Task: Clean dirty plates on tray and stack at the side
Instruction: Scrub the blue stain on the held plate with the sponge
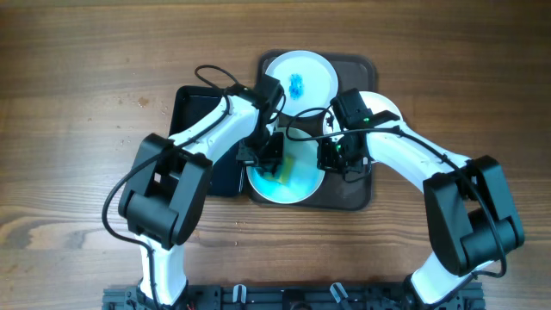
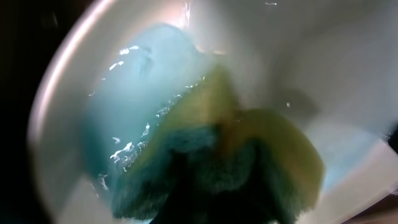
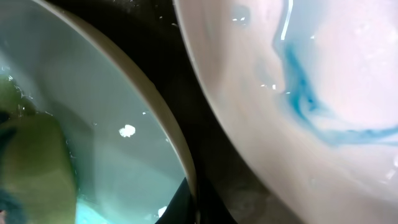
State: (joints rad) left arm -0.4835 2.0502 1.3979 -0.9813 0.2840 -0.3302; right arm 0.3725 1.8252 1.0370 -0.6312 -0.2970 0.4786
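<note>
The robot's left gripper will next lift off the plate and let go of the sponge over the black flat tray, as the tray lies to the plate's left in the overhead view.
Three white plates lie on the dark tray. The front plate is smeared with blue. My left gripper is shut on a yellow and green sponge and presses it on this plate; the sponge fills the left wrist view over the blue smear. My right gripper pinches the front plate's right rim. The back plate has a blue stain. The right plate is mostly under my right arm, and its blue streak shows in the right wrist view.
A black flat tray lies left of the dark tray, partly under my left arm. Wooden table surrounds both trays.
</note>
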